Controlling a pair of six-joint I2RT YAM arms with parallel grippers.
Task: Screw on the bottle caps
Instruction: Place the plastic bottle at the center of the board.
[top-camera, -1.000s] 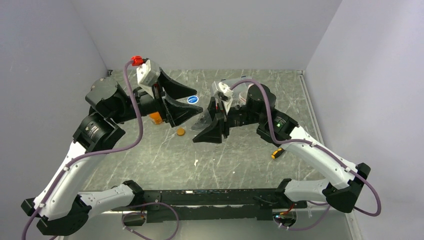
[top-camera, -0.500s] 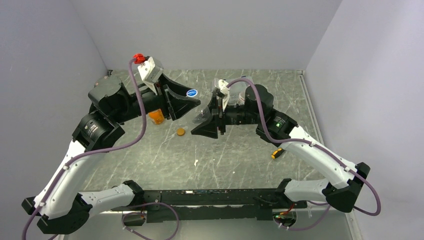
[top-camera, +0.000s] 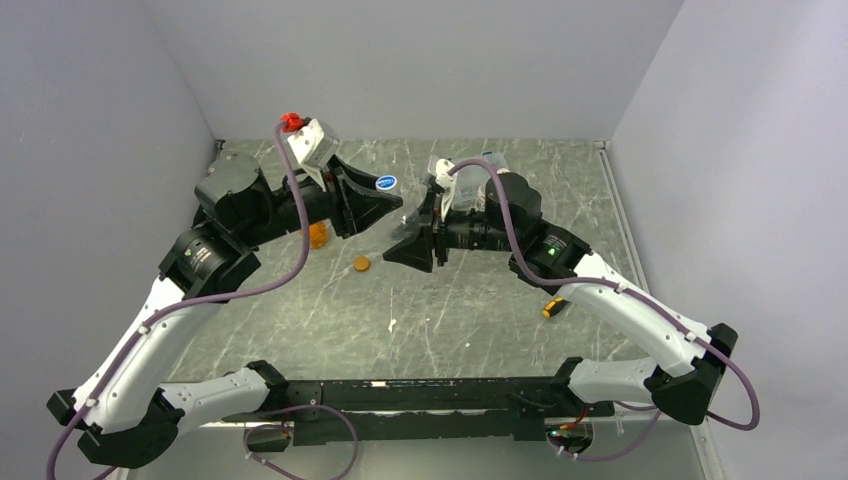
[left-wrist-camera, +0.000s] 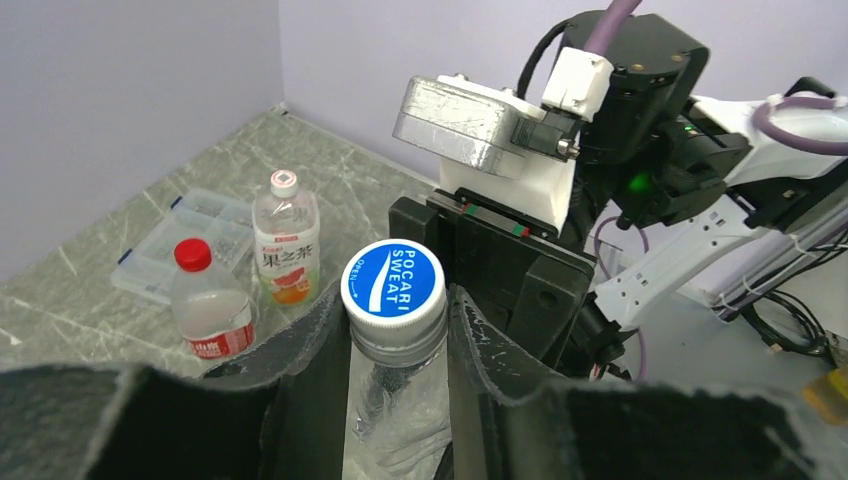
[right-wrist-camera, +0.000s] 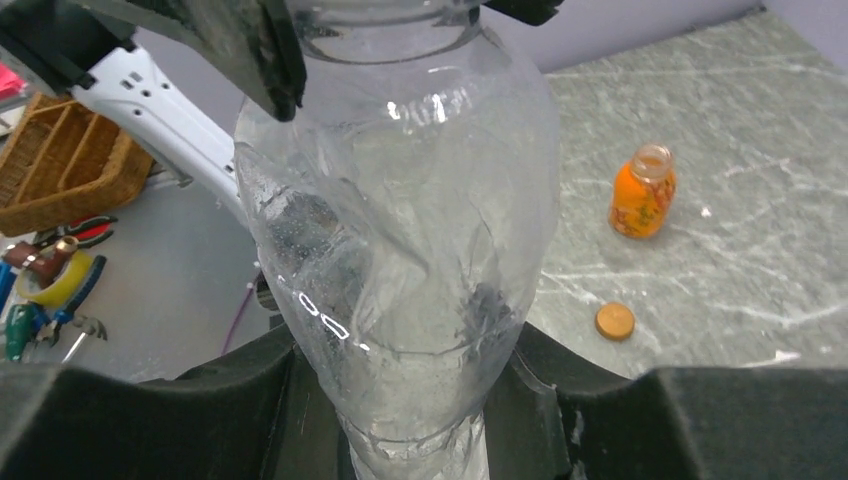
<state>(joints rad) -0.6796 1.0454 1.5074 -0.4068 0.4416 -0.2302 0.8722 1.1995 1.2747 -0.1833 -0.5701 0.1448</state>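
Note:
The bare tabletop beside the bottle with the red cap is below and outward of my left gripper, so my left gripper should move outward and down next and let go of the capped bottle.
My left gripper is shut on a blue-and-white cap that sits on the neck of a clear crumpled bottle. My right gripper is shut on that bottle's body and holds it tilted above the table. In the wrist views the left gripper clasps the cap's rim and the right gripper clasps the bottle's lower part. A squat orange bottle stands open, with an orange cap lying near it. A red-capped bottle and a white-labelled bottle stand capped.
A flat clear compartment box lies behind the two capped bottles. An orange-handled screwdriver lies by the right arm. The orange bottle and orange cap are below my left gripper. A wicker basket sits off the table.
Both grippers have moved towards the back with the bottle between them. My left wrist has turned while staying on the blue cap. The right gripper keeps its hold on the bottle.

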